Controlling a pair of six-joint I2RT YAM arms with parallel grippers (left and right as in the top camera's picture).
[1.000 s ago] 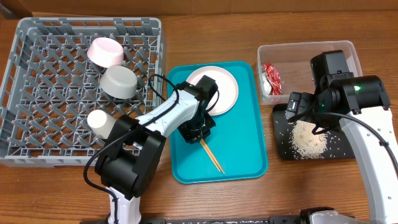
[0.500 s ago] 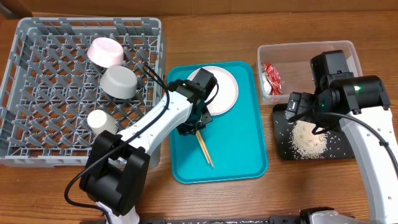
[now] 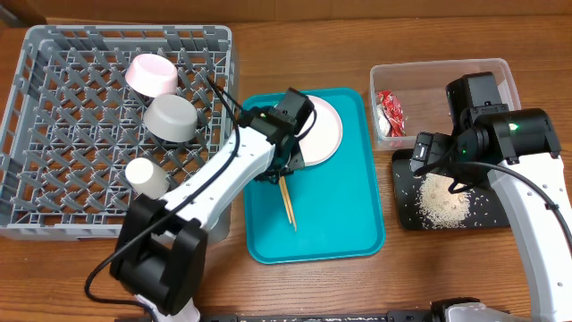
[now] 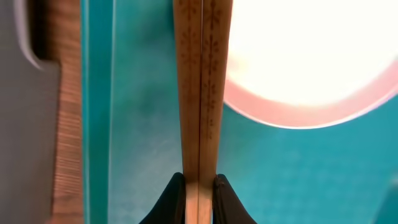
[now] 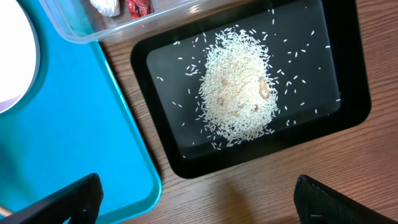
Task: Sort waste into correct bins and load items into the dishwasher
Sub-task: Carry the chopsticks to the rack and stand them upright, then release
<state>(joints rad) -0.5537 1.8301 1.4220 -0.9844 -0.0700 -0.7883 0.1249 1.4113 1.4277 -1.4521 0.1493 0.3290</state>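
My left gripper moves to the left in the overhead view next, over the empty gap between grey-white bowl (image 3: 170, 118) and rack rim, and releases the chopsticks.
My left gripper (image 3: 284, 170) is shut on the pair of wooden chopsticks (image 3: 288, 204) over the teal tray, beside the white plate (image 3: 325, 131). In the left wrist view the chopsticks (image 4: 202, 93) run straight up from the jaws (image 4: 200, 186), next to the plate (image 4: 311, 56). The pink bowl (image 3: 150, 73), grey-white bowl (image 3: 170, 118) and white cup (image 3: 146, 175) sit in the grey dish rack (image 3: 54, 134). My right gripper (image 5: 199, 205) is open and empty over the black bin (image 5: 336, 74), which holds the rice (image 5: 239, 93). The red wrapper (image 3: 390, 112) lies in the clear bin (image 3: 438, 76).
The teal tray (image 3: 340, 224) sits between the rack and the two bins. The black bin (image 3: 407, 210) lies just in front of the clear bin. The right arm (image 3: 500, 134) reaches over both bins. The tray's corner shows in the right wrist view (image 5: 74, 124).
My left gripper has moved back towards the plate with the chopsticks in it, and the chopsticks have swung nearer to straight front-to-back. The right arm has not moved.
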